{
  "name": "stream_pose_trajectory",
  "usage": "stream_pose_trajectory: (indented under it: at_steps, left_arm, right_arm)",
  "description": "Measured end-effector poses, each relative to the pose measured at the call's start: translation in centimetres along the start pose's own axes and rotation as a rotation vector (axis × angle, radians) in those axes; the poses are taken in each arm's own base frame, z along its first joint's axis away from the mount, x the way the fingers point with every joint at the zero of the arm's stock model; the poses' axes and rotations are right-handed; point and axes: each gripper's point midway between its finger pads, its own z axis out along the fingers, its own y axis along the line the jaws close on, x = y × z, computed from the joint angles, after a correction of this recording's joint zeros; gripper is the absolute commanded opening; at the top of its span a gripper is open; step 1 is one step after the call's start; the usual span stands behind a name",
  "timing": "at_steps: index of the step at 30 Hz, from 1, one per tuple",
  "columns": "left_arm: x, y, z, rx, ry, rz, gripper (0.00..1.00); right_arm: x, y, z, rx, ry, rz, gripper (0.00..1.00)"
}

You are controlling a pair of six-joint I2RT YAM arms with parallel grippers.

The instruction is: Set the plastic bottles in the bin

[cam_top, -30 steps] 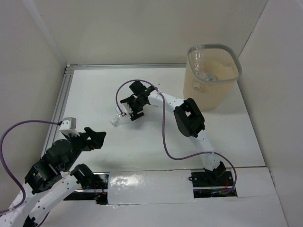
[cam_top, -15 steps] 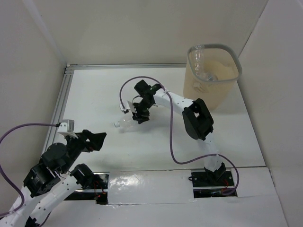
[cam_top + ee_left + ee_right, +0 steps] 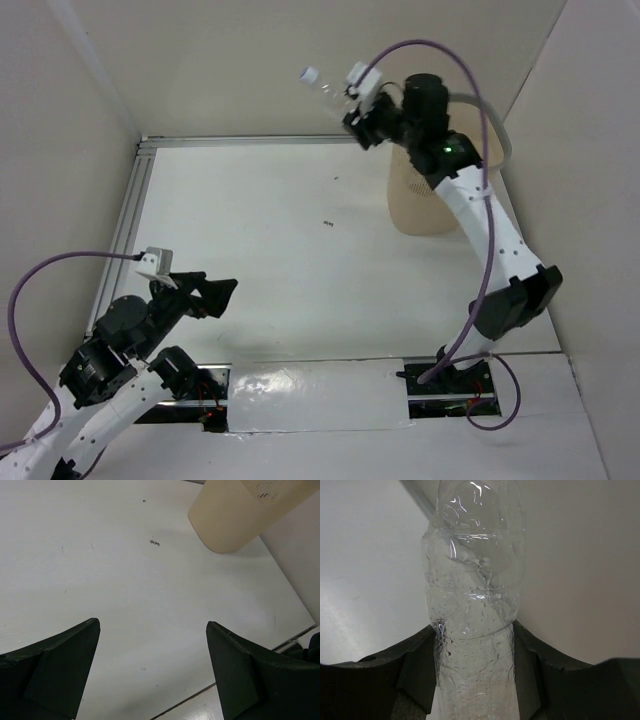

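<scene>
My right gripper is going to swing to the right in the top view next, to the bin's opening [image 3: 468,118], and let go of the bottle [image 3: 325,88] inside.
My right gripper [image 3: 362,113] is raised high, just left of the beige bin [image 3: 425,205], and is shut on a clear crinkly plastic bottle [image 3: 325,88] with a white cap pointing left. In the right wrist view the bottle [image 3: 474,600] stands clamped between both black fingers [image 3: 417,665]. The arm hides most of the bin's rim and its inside. My left gripper [image 3: 215,292] is open and empty, low over the near left of the table. In the left wrist view its fingers [image 3: 55,665] spread wide and the bin's base [image 3: 235,515] shows at the top right.
White walls close in the table on the left, back and right. A small dark speck [image 3: 327,224] lies on the table's middle. A metal rail [image 3: 125,225] runs along the left edge. Shiny tape [image 3: 315,395] covers the near edge between the arm bases.
My right gripper has lifted the bottle off the table's middle and swung it up and right, to beside the bin's rim. The left arm has hardly moved.
</scene>
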Motion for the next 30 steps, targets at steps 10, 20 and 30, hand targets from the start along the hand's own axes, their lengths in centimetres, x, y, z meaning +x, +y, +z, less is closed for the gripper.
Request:
stream_pose_trajectory:
  at_steps: [10,20,30]
  left_arm:
    - [1.6,-2.3,3.2,0.088,0.083,0.058,1.00]
    - [2.2,-4.7,6.1,0.172,0.128,0.086,1.00]
    - [2.2,-6.0,7.0,0.226,0.129,0.103,1.00]
  right_arm:
    - [8.8,-13.7,-15.1,0.444,0.102,0.272,0.42]
    - [16.5,-14.0,-19.5,0.433,0.128,0.489,0.67]
    - [18.3,-13.4,-18.2,0.380,0.126,0.536,1.00]
